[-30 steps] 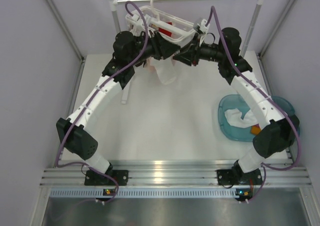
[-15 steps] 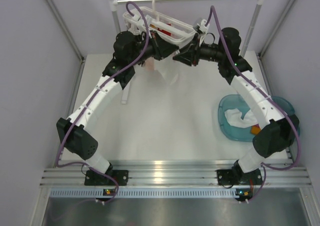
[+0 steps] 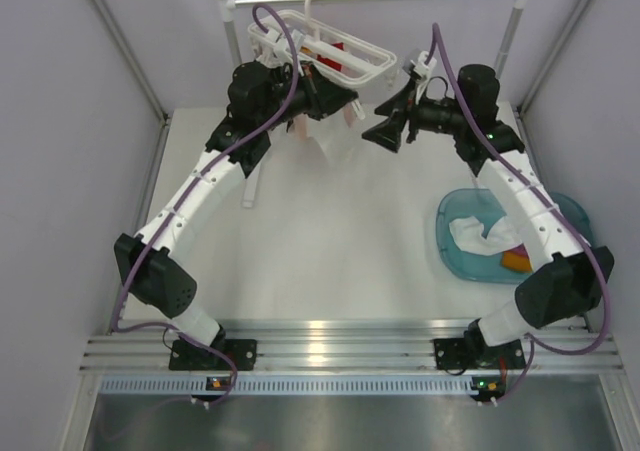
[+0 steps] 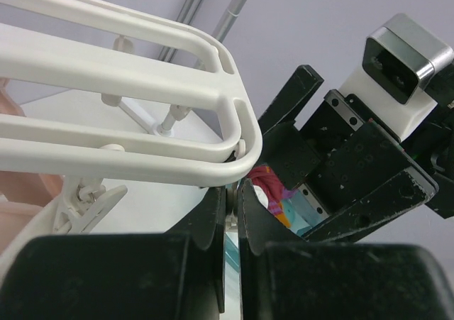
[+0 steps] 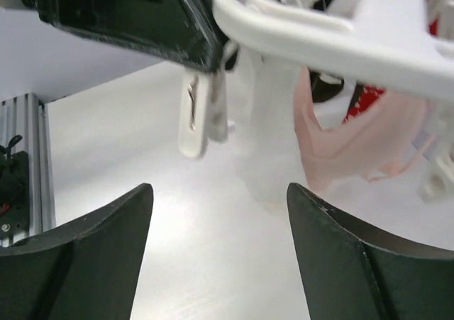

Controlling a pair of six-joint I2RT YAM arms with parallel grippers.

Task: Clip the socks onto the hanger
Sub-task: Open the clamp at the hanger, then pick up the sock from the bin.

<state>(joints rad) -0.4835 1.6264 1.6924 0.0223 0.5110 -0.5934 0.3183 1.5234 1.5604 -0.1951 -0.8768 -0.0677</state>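
The white sock lies in the blue bowl, so my empty right gripper needs to swing away from the hanger (image 3: 322,49) next, back and down onto the sock's cuff.
The white hanger (image 3: 322,49) hangs from the silver rail, with a red sock (image 3: 333,57) lying in its frame. Below it hang a white sock (image 3: 326,143) and a pink sock (image 3: 300,126). My left gripper (image 3: 345,104) sits under the hanger's right end, shut on the top of a small white clip (image 5: 202,114); a white piece shows between its tips (image 4: 233,192) under the hanger frame (image 4: 142,72). My right gripper (image 3: 388,113) stands open to the right, apart from the hanger. Between its tips (image 5: 218,192) there is nothing; the white sock (image 5: 266,142) and pink sock (image 5: 355,142) hang ahead.
A blue bowl (image 3: 455,239) at the right holds a white sock (image 3: 480,233) and an orange one (image 3: 515,261). A multicoloured sock (image 4: 273,189) shows past my left fingers. The rail's white posts (image 3: 233,41) stand at the back, and grey walls close in on both sides.
My right gripper has opened and drawn back to the right, away from the hanger. My left gripper has closed under the hanger's right end. The white sock stays hanging.
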